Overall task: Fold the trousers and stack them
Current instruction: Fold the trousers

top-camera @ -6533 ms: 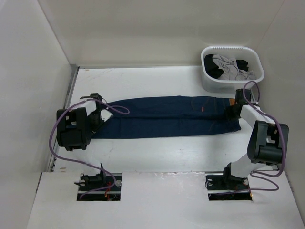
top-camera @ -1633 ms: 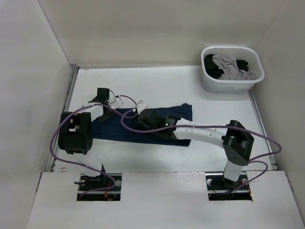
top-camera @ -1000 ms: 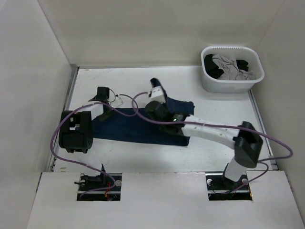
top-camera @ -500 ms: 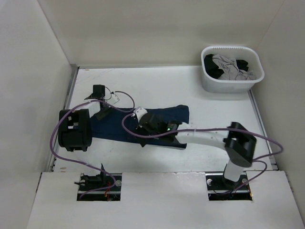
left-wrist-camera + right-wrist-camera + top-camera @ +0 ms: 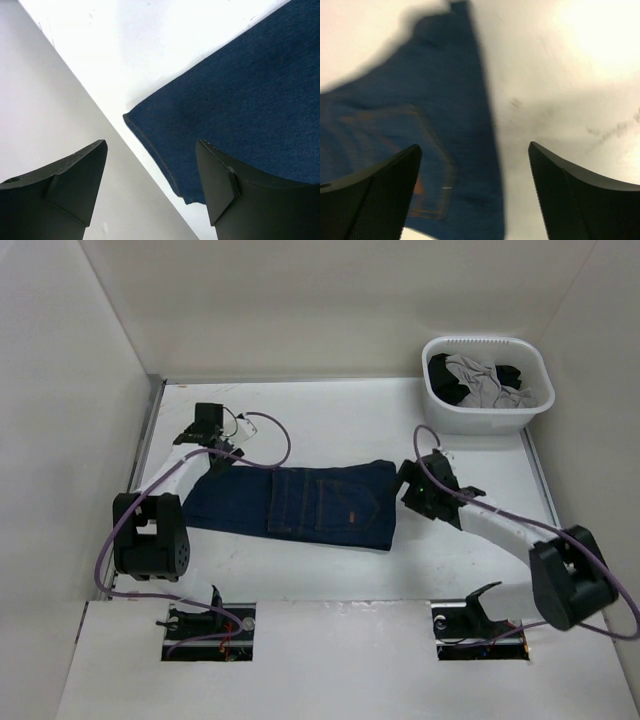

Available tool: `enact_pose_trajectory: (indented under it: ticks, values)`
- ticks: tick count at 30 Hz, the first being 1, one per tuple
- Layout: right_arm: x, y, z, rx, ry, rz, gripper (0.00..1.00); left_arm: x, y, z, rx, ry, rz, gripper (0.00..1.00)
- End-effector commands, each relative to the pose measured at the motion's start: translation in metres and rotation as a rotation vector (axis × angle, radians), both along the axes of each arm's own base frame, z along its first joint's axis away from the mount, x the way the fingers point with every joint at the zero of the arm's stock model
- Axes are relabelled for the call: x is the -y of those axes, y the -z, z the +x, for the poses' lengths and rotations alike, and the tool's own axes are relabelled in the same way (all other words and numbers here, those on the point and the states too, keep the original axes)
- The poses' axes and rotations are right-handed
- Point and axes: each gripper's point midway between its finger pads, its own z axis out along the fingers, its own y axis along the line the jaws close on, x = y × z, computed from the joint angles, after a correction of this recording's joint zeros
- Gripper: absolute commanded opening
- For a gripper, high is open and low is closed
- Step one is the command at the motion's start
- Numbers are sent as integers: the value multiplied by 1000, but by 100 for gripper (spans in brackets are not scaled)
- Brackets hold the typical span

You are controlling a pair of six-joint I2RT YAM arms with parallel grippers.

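My right gripper comes down next onto the edge of the trousers beside the back pocket, then closes on the fold.
The dark blue trousers (image 5: pixel 300 505) lie folded in half on the white table (image 5: pixel 330 420), with the orange-stitched back pockets facing up on the right half. My left gripper (image 5: pixel 212 435) hovers open over their far left end; in the left wrist view its gap (image 5: pixel 151 144) is empty, with the denim hem (image 5: pixel 240 110) beside it. Just right of the trousers' right edge, my right gripper (image 5: pixel 412 485) stands open. In the blurred right wrist view, the empty gap (image 5: pixel 475 146) spans that denim edge (image 5: pixel 420 110).
A white basket (image 5: pixel 440 418) holding grey and black garments (image 5: pixel 482 380) sits at the back right corner. Enclosure walls rise on the left, back and right. The left wall (image 5: pixel 60 100) runs close along the trousers' left end.
The trousers went from full length to folded in half. My right gripper carried the waist end left, opened, let go and pulled back right. The left gripper shifted slightly farther back.
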Motion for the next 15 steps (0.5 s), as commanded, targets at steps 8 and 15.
enact_pose_trajectory:
  ticks: [8, 15]
  values:
    - [-46, 52, -4, -207, -115, 140, 56, -62, 5, -31, -16, -226, -42, 70]
    - [17, 8, -5, -149, 2, 136, 0, -75, 7, -37, -11, -285, -64, 70]
